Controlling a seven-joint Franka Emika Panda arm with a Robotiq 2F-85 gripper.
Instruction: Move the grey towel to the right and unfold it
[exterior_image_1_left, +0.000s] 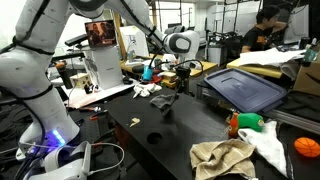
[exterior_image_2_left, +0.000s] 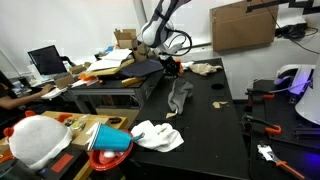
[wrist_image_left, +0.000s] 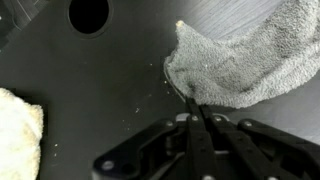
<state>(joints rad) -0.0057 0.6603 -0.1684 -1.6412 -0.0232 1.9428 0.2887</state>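
Note:
The grey towel still trails onto the table in a folded strip, so my gripper will next go straight up, high above that trailing strip (exterior_image_2_left: 179, 98) (wrist_image_left: 235, 62), and let go of the towel.
The grey towel (wrist_image_left: 240, 55) is a thick terry cloth on the black table. In the wrist view it fills the upper right. My gripper (wrist_image_left: 190, 102) is shut, its fingertips pinching the towel's near edge. In both exterior views the gripper (exterior_image_1_left: 166, 72) (exterior_image_2_left: 172, 68) holds the towel (exterior_image_1_left: 163, 100) (exterior_image_2_left: 180, 97) up by one end. The rest trails down in a long, still folded strip onto the table (exterior_image_2_left: 215, 135).
A beige cloth (exterior_image_1_left: 222, 158) (exterior_image_2_left: 205, 68) (wrist_image_left: 15, 130) and a white cloth (exterior_image_1_left: 265, 140) (exterior_image_2_left: 158, 135) lie on the table. A round hole (wrist_image_left: 88, 12) is in the tabletop. A dark bin (exterior_image_1_left: 245, 88) and an orange ball (exterior_image_1_left: 306, 147) stand nearby.

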